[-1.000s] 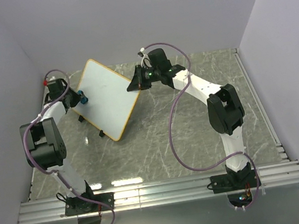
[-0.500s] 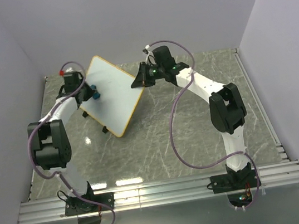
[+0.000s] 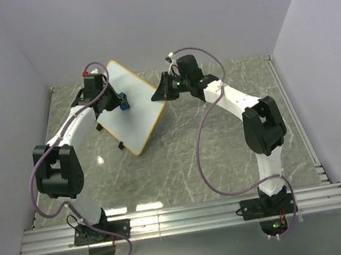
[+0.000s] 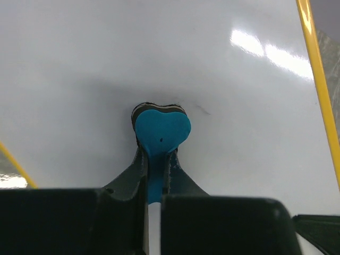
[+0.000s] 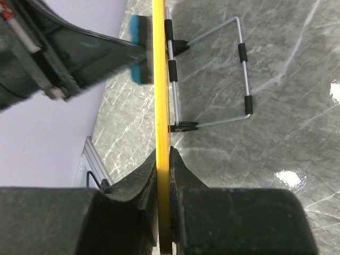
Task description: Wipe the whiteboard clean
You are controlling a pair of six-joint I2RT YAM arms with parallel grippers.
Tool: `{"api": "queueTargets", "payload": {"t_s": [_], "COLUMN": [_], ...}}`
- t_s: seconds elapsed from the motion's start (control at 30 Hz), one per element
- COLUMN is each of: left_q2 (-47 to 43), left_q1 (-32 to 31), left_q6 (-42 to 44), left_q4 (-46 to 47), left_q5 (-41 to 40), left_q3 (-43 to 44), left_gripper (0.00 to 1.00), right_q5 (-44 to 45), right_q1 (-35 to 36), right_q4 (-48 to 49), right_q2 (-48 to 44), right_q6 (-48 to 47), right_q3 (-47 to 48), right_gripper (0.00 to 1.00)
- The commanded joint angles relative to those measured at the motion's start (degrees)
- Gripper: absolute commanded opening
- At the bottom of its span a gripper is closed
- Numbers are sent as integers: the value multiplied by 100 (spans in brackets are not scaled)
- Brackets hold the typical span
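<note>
My left gripper lowers to the left in the top view next and releases the eraser (image 3: 123,101) on the bare tabletop beside the whiteboard, since its side looks nearly clean.
The whiteboard (image 3: 130,108) is a white square with an orange-tan frame, held tilted above the table at the back. Its face shows a small faint dark streak just right of the eraser in the left wrist view (image 4: 212,79). My right gripper (image 3: 160,95) is shut on its right corner; the right wrist view shows the frame edge (image 5: 160,106) clamped between the jaws (image 5: 164,159). My left gripper (image 3: 117,102) is shut on a small blue eraser (image 3: 123,101), which presses against the board face. The eraser's heart-shaped blue back (image 4: 162,130) shows in the left wrist view, with the gripper (image 4: 156,159) below it.
The board's wire stand (image 5: 234,74) with black clip feet hangs behind it. The grey marble table (image 3: 225,151) lies below. Pale walls close in at the back and both sides. An aluminium rail (image 3: 184,218) runs along the near edge.
My left gripper has swept the eraser rightward and up across the board face. The board and my right gripper have shifted slightly right and back.
</note>
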Motion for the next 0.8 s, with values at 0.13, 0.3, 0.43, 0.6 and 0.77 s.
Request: {"api": "queueTargets", "payload": {"t_s": [0.13,0.3,0.43,0.6,0.77], "left_q2": [-983,-1370,-1476,-1344,-1265], "left_q1": [1471,1762,1824,1929,1965], "left_q6": [45,283,178,-104,-227], "left_q4": [-421,-781,-1071,-1292,-1186], "left_q5": [43,-792,-1276,-1576,-1436], "left_q3": [-508,-965,-1404,-2046,-2494], "left_gripper": [0,0,1,6,34], "right_q5": [231,547,951,1461,1778], "right_q1": [124,132,106,62,-26], "right_q4": [-107,-230,-370,-520,-415], "right_q2": [-380,-635,-1012,-1829,-2893], "right_q6": [-117,-283,-451,-609,-495], "right_q3": [-362,-520,-669,-1310,-2443], "right_gripper": [47,79,84,91,92]}}
